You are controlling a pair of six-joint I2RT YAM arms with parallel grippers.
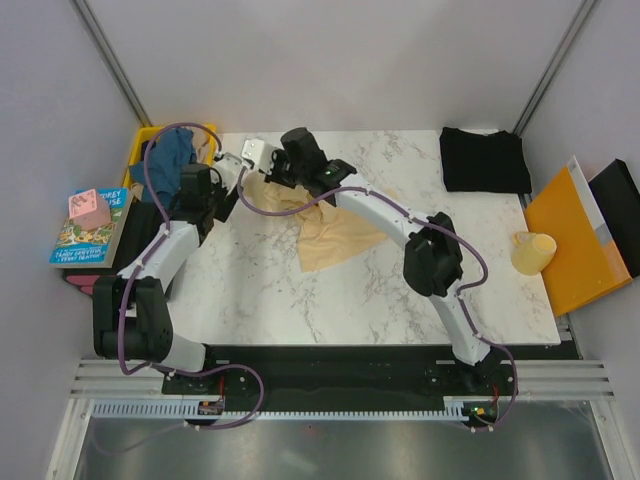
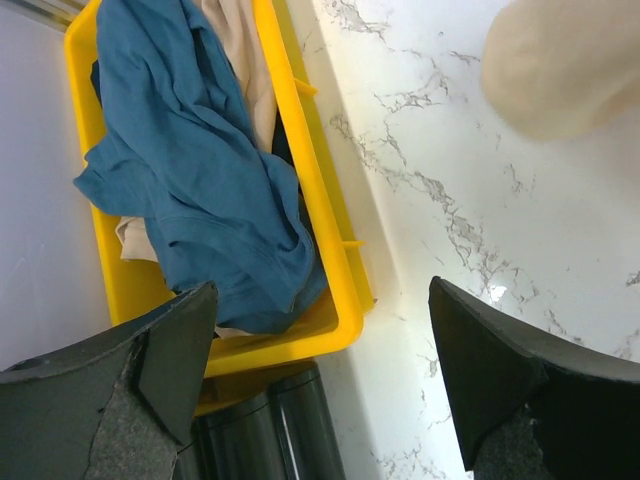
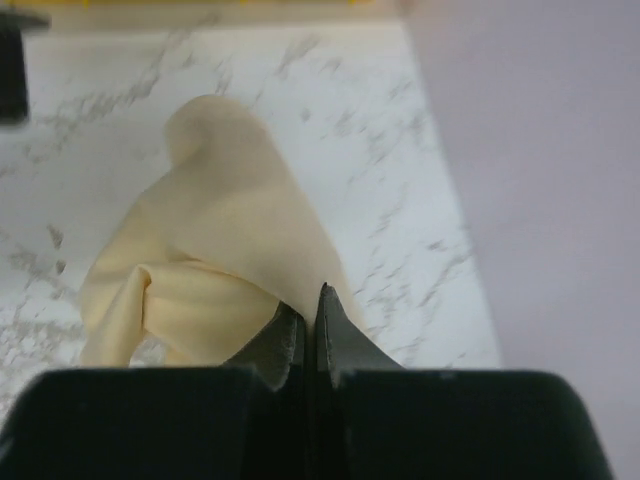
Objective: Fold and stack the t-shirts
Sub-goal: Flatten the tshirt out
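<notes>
The cream-yellow t-shirt lies crumpled, so the right gripper will next carry its lifted end to the right in the top view, over the marble beside the black t-shirt [image 1: 485, 160].
The pale cream-yellow t-shirt [image 1: 335, 238] lies crumpled on the marble table, with one end lifted. My right gripper [image 1: 268, 178] is shut on that lifted end; in the right wrist view the cloth [image 3: 220, 230] hangs from the closed fingertips [image 3: 310, 310]. My left gripper [image 1: 218, 178] is open and empty, hovering over the table edge beside the yellow crate [image 2: 335, 250]. The teal-blue t-shirt [image 2: 200, 170] lies bunched in the crate, also seen from above [image 1: 170, 150]. The black t-shirt [image 1: 485, 160] lies folded at the back right corner.
An orange flat folder [image 1: 570, 240] and a pale cup-like object [image 1: 533, 253] sit at the right edge. Books with a pink block [image 1: 90, 225] lie left of the table. More cream cloth lies under the teal shirt in the crate.
</notes>
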